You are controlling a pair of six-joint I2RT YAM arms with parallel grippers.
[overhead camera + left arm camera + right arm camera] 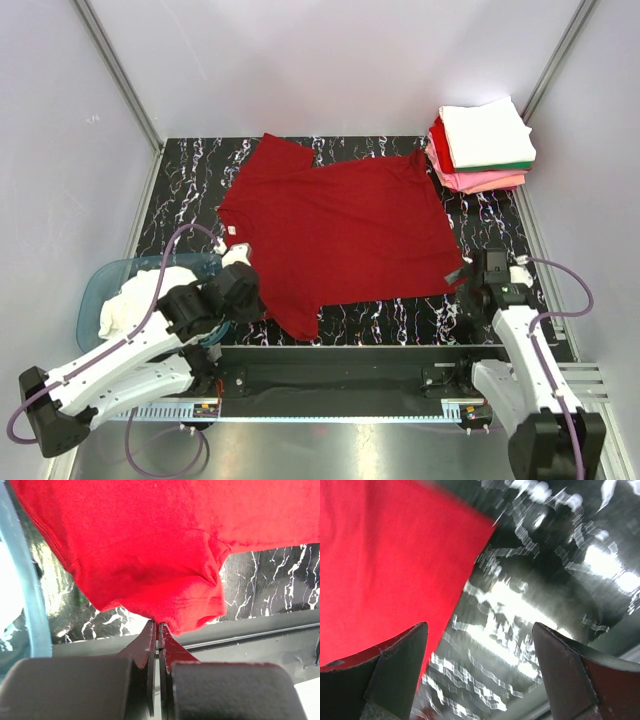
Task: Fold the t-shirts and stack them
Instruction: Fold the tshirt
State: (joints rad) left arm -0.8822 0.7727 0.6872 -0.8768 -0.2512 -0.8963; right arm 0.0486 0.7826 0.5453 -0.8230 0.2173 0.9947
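The shirt's near hem corner [486, 528] is below, beyond the bare table between my right gripper's fingers. I should move my right gripper toward it and down, with the fingers on both sides of that corner.
A plain dark red t-shirt [340, 230] lies spread flat on the black marbled table [490, 215]. My left gripper [238, 262] is shut on the shirt's near left edge; in the left wrist view the cloth [150, 545] bunches at the closed fingertips [158, 626]. My right gripper [470, 272] is open and empty just off the shirt's near right corner; in the right wrist view the shirt's edge [380, 570] runs by the left finger [405, 655], with bare table between the jaws [480, 625]. A stack of folded t-shirts [485, 145], white on top, with green, red and pink below, sits at the far right.
A teal plastic tub [100, 295] holding white cloth [135, 300] stands at the near left beside the left arm; its rim shows in the left wrist view [27, 595]. Grey walls close in the table on three sides. A metal rail runs along the near edge.
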